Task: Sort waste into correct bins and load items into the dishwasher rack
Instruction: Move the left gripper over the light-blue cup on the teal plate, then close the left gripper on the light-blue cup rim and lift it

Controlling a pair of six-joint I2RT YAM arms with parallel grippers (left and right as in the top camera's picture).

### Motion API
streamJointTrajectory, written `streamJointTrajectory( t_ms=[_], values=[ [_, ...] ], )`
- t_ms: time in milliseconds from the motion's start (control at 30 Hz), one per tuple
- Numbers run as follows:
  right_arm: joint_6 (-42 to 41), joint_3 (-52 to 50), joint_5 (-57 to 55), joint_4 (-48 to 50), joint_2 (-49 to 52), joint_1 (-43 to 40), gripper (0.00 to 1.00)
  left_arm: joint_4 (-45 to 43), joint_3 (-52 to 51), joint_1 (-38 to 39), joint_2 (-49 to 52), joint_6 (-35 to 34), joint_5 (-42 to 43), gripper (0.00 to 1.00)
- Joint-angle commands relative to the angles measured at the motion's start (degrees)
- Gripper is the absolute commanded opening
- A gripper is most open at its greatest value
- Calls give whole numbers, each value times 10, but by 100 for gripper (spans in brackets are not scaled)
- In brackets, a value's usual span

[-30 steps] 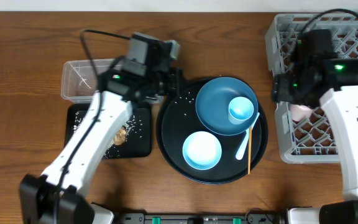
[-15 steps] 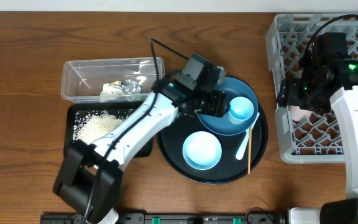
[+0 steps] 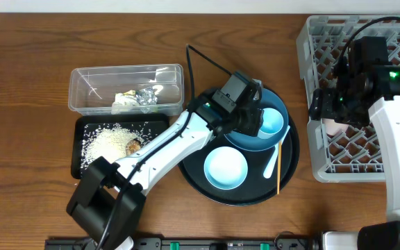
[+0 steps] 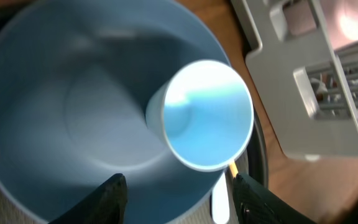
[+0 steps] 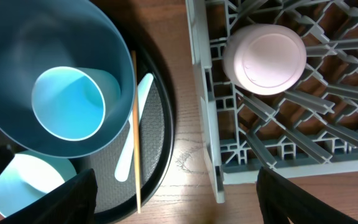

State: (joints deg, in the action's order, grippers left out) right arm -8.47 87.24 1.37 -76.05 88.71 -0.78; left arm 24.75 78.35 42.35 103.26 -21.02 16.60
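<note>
I will next lower my left gripper over the light blue cup's exposed rim, one finger inside, and close, because the cup's opening is open below.
My left gripper (image 4: 180, 202) stands open over the dark blue plate (image 4: 73, 112), its fingertips (image 4: 107, 198) just short of the light blue cup (image 4: 207, 121) that stands in the plate. Nothing is between the jaws. On the round tray also lie a light blue bowl (image 3: 226, 168), a pale spoon (image 3: 273, 161) and a chopstick (image 3: 278, 170). My right gripper (image 5: 179, 199) is open and empty at the dishwasher rack's (image 3: 380, 163) left edge. A pinkish-white cup (image 5: 266, 59) sits upside down in the rack. Wrappers (image 3: 136, 99) lie in the clear tub (image 3: 89, 80); rice (image 3: 106, 142) and a brown lump (image 3: 135, 146) are in the black tray (image 3: 82, 167).
The large round black tray (image 3: 189, 163) holds the dishes at the table's middle. A black cable (image 3: 203, 66) arcs from the left arm above it. Bare wooden table (image 3: 19, 104) spreads to the left and along the back.
My left arm has swung from the clear tub over to the dark blue plate and its jaws have opened. Wrappers now show in the tub. The right arm has shifted only slightly.
</note>
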Motion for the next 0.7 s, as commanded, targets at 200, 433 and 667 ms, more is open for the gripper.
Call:
streamJointTrajectory(
  t_ms=[200,433,667],
  values=[
    [9,0,2,-2,-2,-3,76,-54,-2,1,49,-48,-27,56],
    [9,0,2,-3,-2,-3,76,-68,-2,1,54,-48,-27,45],
    [9,0,2,-3,-2,-3,75,-71,-2,15,75,-48,-28,44]
  ],
)
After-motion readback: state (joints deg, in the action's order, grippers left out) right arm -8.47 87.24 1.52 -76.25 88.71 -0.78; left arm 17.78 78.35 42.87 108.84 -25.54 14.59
